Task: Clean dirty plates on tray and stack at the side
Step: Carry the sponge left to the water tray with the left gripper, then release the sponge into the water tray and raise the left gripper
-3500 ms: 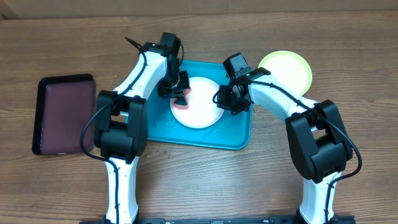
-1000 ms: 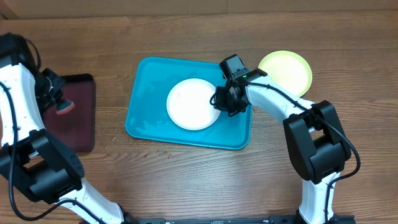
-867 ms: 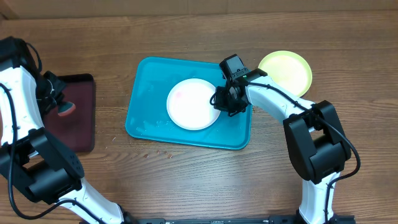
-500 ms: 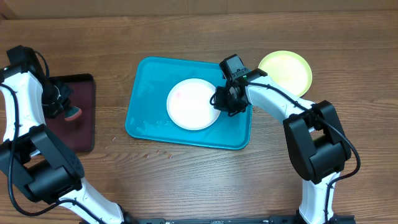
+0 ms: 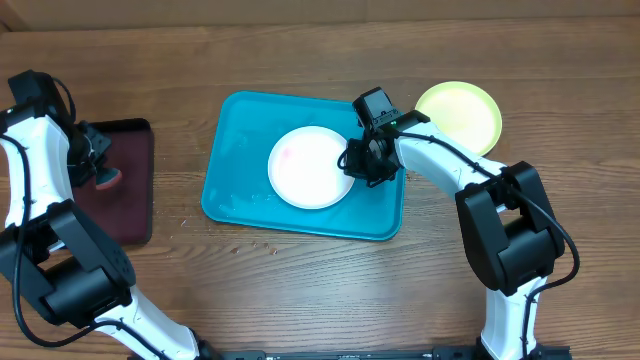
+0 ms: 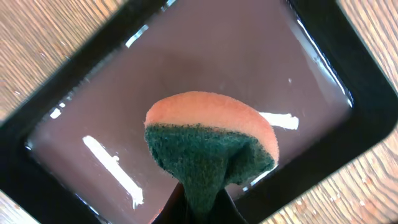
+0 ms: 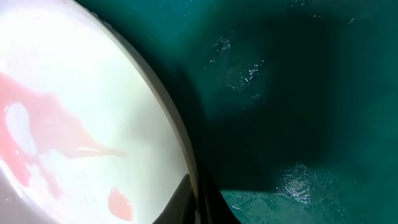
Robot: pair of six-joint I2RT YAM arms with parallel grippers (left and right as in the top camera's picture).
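Observation:
The green and orange sponge will go down inside the black rims of the maroon tray next, lowered by the robot's left gripper, which will then open there.
On the teal tray (image 5: 228, 195) lies a white plate (image 5: 308, 167) with a faint red smear. The right wrist view shows that plate (image 7: 81, 112) streaked with pink-red smears. My right gripper (image 5: 353, 160) is shut on the plate's right rim, one finger above it and one below (image 7: 198, 208). A yellow-green plate (image 5: 460, 112) rests on the table right of the tray. My left gripper (image 5: 98, 168) hangs over the dark maroon tray (image 5: 130, 215) at the far left. It is shut (image 6: 199, 208) on a green and orange sponge (image 6: 208, 143).
The maroon tray (image 6: 205, 56) has a glossy, wet-looking floor and raised black rims. Bare wood table surrounds both trays. The teal tray's floor (image 7: 298, 93) right of the white plate is wet. A few crumbs lie on the table in front of the teal tray.
My left gripper carried the sponge off the white plate and left to the maroon tray, where it shifted slightly over the last second. The right gripper has kept its hold on the rim.

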